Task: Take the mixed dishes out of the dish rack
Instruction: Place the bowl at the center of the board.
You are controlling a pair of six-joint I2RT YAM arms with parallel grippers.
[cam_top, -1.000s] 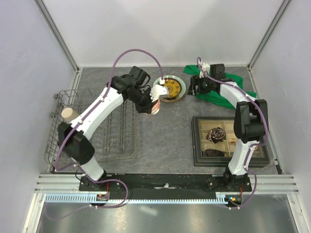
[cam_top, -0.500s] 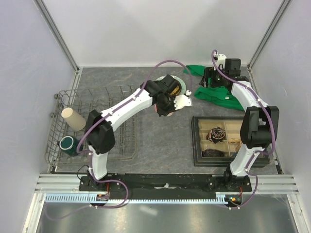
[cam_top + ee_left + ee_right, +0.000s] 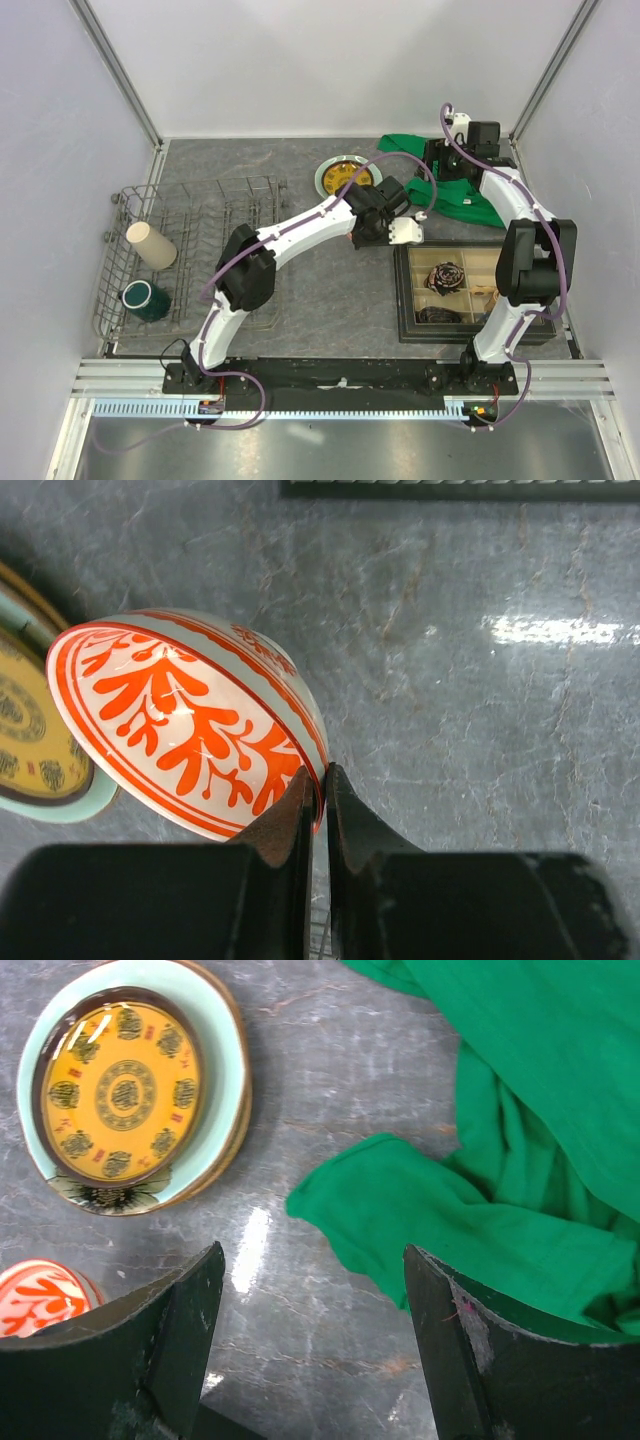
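The left gripper should next lower the bowl (image 3: 190, 720) to the clear tabletop below it, between the plates and the black tray, moving a little toward the tray, and let go of the bowl's rim.
My left gripper (image 3: 325, 776) is shut on the rim of the red-and-white patterned bowl (image 3: 190, 720) and holds it tilted over the table, in front of the plates. In the top view the left gripper (image 3: 386, 226) hides the bowl. The bowl also shows in the right wrist view (image 3: 40, 1296). The yellow-gold patterned plate (image 3: 347, 176) (image 3: 125, 1090) lies on the pale green plate (image 3: 226, 1070). The beige cup (image 3: 150, 243) and dark green mug (image 3: 145, 298) sit in the grey wire dish rack (image 3: 215, 250). My right gripper (image 3: 312, 1255) (image 3: 436, 162) is open and empty.
A black compartmented tray (image 3: 408, 290) with small items stands at the right, close to the left gripper. A green cloth (image 3: 465, 202) (image 3: 520, 1140) lies at the back right under the right arm. The enclosure walls stand close on all sides.
My left arm has swung right with the bowl, from beside the rack past the plates to near the tray. The right gripper has drawn back a little towards the cloth.
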